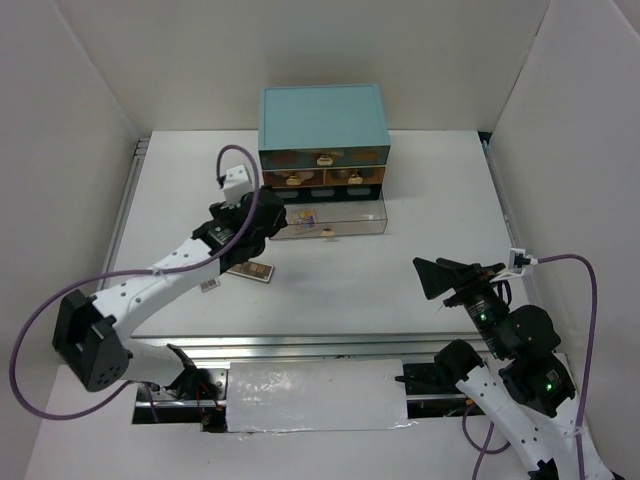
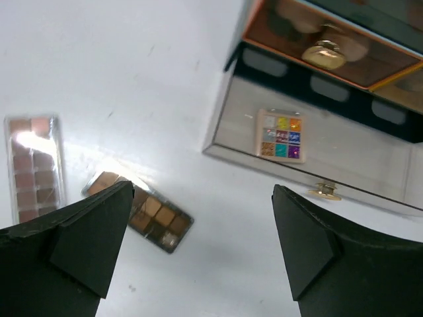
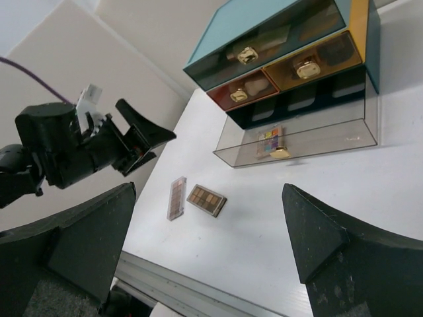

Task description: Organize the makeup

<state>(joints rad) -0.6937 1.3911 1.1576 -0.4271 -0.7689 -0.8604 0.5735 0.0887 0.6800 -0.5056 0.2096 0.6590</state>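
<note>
My left gripper moves down and back next, turning its fingers astride the brown palette [image 1: 252,271] [image 2: 153,212], since that lies below the gripper and nearer my base.
A square multicolour palette [image 2: 281,135] lies in the pulled-out clear bottom drawer [image 2: 221,129] of the teal chest [image 1: 323,120]. Two rectangular palettes rest on the white table left of the drawer. One is a brown-toned palette [image 2: 151,216] and the other a longer pink-toned one [image 2: 33,168]. My left gripper [image 2: 201,191] hovers open and empty above the table, between the brown palette and the drawer's front corner. My right gripper [image 3: 208,191] hangs open and empty at the near right [image 1: 428,272], well away from both palettes [image 3: 206,200] and from the drawer.
The chest's upper drawers [image 3: 291,66] are shut, with gold knobs and dim shapes behind their tinted fronts. White walls enclose the table on three sides. A metal rail [image 1: 300,345] runs along the near edge.
</note>
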